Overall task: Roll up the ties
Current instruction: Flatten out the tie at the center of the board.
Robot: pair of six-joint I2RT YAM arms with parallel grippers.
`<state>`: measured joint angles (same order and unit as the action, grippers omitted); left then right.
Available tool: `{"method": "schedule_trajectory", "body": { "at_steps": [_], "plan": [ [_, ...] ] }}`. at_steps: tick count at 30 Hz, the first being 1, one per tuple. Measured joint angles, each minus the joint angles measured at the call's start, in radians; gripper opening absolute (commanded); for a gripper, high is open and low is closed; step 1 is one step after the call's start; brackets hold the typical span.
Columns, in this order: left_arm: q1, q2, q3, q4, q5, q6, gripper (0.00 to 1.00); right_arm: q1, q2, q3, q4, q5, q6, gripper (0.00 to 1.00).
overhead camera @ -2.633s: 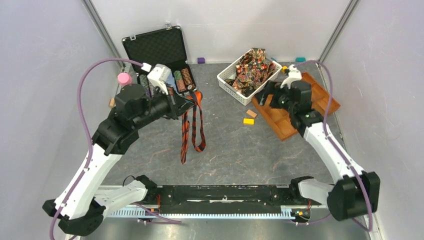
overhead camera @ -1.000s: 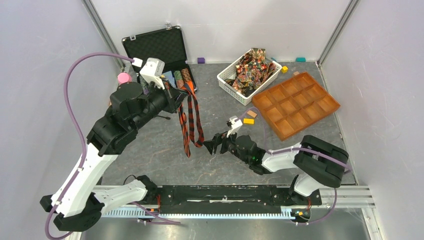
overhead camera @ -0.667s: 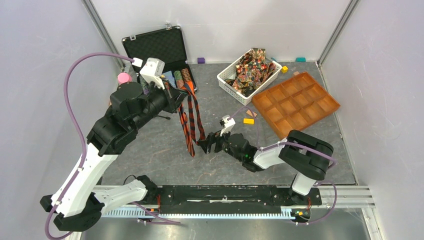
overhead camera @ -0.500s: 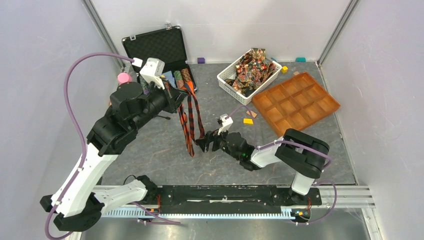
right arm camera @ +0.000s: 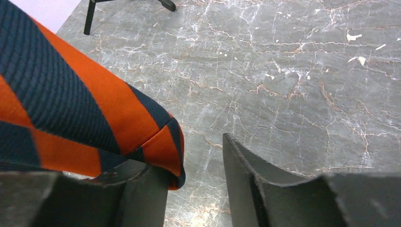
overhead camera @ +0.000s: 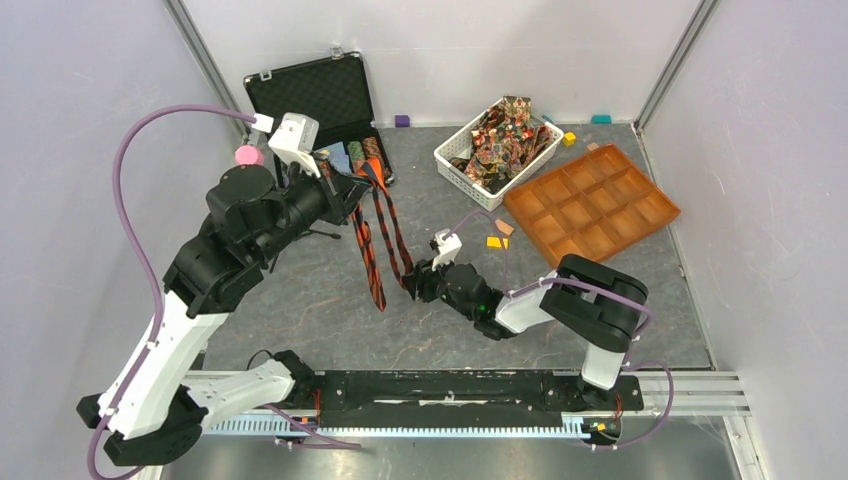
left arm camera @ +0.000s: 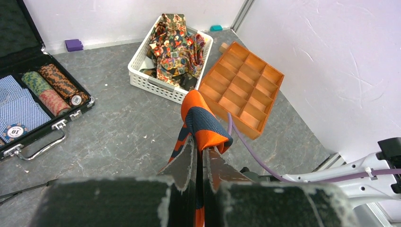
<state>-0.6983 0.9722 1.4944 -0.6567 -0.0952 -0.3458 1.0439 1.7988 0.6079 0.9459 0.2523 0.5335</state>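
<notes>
My left gripper keeps the parts of the tie doubled in its shut fingers, so next it will move down and across toward the yellow block, then release the tie's fold.
An orange-and-dark striped tie (overhead camera: 383, 222) hangs folded from my left gripper (overhead camera: 352, 190), which is raised above the table. In the left wrist view, the left gripper (left arm camera: 198, 142) is shut on the fold of the tie (left arm camera: 201, 118). Two strands trail down to the table. My right gripper (overhead camera: 415, 283) sits low at the right strand's end. In the right wrist view, the right gripper (right arm camera: 196, 156) has a clear gap between its jaws, and the tie (right arm camera: 71, 113) drapes over the left finger only. Several patterned ties (overhead camera: 503, 130) are heaped in a white basket (overhead camera: 465, 183).
An open black case (overhead camera: 320, 95) with poker chips (overhead camera: 365, 158) stands at the back left, with a pink object (overhead camera: 245, 156) beside it. An orange compartment tray (overhead camera: 590, 208) lies at the right. Small blocks (overhead camera: 496, 242) lie between the basket and the right arm.
The right arm swung from the orange tray down to the tie's hanging end, and its jaws have narrowed. The left gripper lifted the tie a little higher and farther left.
</notes>
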Motion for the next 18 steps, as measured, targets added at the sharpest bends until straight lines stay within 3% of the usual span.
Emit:
{"method": "schedule_trajectory", "body": {
  "at_steps": [8, 18],
  "plan": [
    [0.0, -0.019, 0.004, -0.014, -0.024, 0.0, 0.02, 0.0, -0.037, -0.002, -0.072, -0.007, -0.081, 0.01],
    [0.0, -0.155, -0.1, -0.014, -0.114, 0.0, 0.03, -0.031, -0.463, 0.01, -0.462, 0.151, -0.338, 0.0]
  ]
}}
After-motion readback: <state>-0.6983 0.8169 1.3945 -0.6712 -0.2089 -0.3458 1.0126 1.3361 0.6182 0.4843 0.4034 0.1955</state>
